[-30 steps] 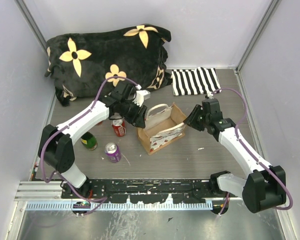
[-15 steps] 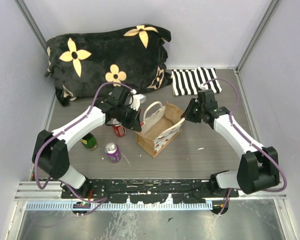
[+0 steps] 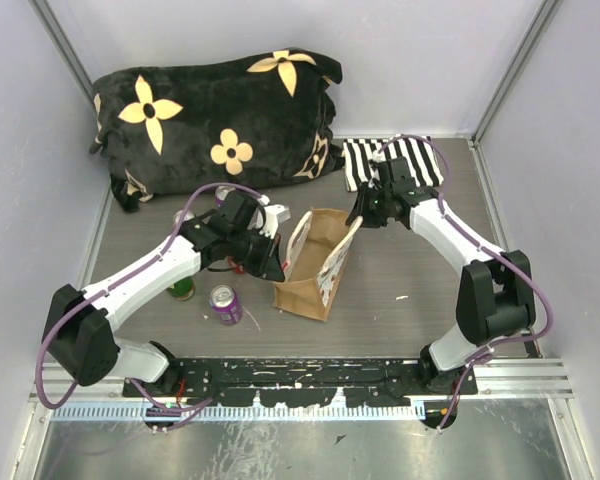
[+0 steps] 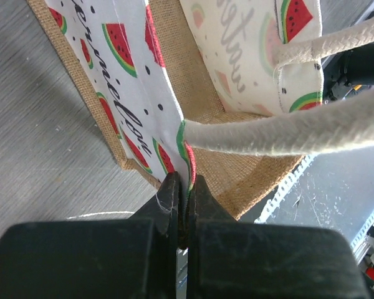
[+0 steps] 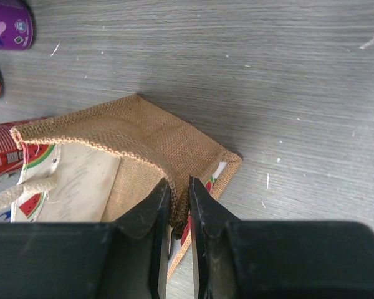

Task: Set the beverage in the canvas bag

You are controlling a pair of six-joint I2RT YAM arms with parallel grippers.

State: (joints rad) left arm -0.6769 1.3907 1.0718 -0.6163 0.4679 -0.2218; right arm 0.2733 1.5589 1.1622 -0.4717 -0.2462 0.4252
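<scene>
I should next pull the rim of the bag with my right gripper toward the tabletop beside the bag's far end, to the left in the top view, and let go, because the bag is slanting.
The canvas bag stands upright at the table's middle, mouth up, with cream rope handles and a watermelon print on the outside. My left gripper is shut on its left rim, seen clamped on the printed edge in the left wrist view. My right gripper is shut on the far right rim, pinching the burlap edge. A purple can lies left of the bag, and a green bottle lies further left. A red can shows beside the bag, under my left arm.
A black flowered blanket fills the far left. A black-and-white striped cloth lies at the far right, partly under my right arm. Grey walls close three sides. The bag's rope handle crosses the open mouth.
The bag turned counterclockwise while standing upright. My right gripper moved back and slightly left with its rim; my left gripper drew nearer with the other rim.
</scene>
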